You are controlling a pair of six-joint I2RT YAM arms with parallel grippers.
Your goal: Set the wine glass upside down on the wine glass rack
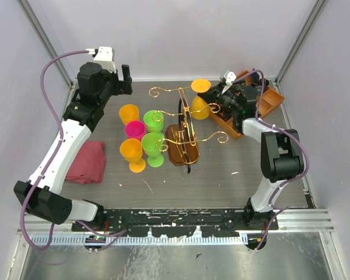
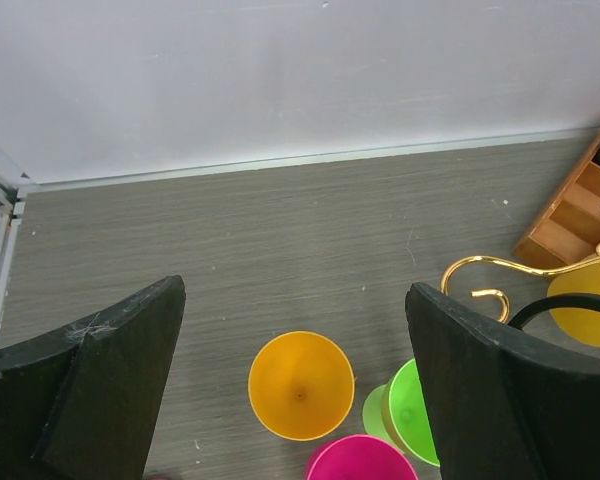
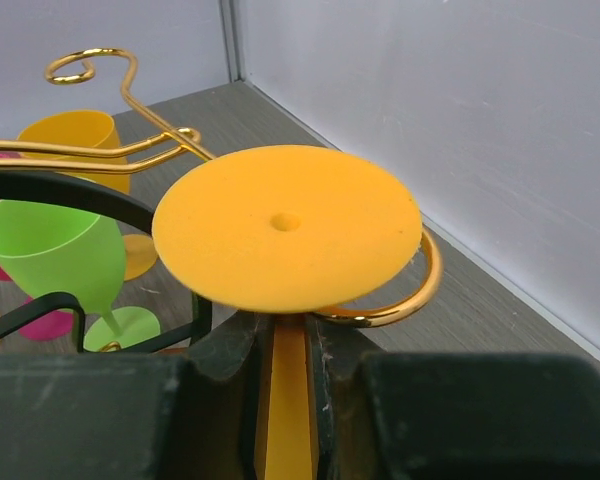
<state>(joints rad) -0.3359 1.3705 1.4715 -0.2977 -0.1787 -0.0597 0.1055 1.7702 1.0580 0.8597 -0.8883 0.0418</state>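
I will move my right gripper right in the wrist view until the foot covers the curled gold hook (image 3: 425,285), then release the stem.
My right gripper (image 1: 220,99) is shut on the stem of an orange-yellow wine glass (image 1: 200,107), held upside down with its round foot (image 3: 286,225) on top. The stem (image 3: 290,400) sits between the fingers (image 3: 225,365). The glass is at the back right arm of the gold wire wine glass rack (image 1: 184,119), and a curled gold hook (image 3: 425,285) lies just under the foot's right edge. The rack stands on its dark-brown base (image 1: 182,153). My left gripper (image 1: 125,79) is open and empty, high over the back left, and looks down on an orange glass (image 2: 300,385).
Several plastic glasses stand left of the rack: orange (image 1: 128,112), pink (image 1: 134,129), green (image 1: 153,119), green (image 1: 153,146), orange (image 1: 132,153). A red cloth (image 1: 87,160) lies at the left. An orange-brown wooden compartment tray (image 1: 271,99) sits at the back right under the right arm.
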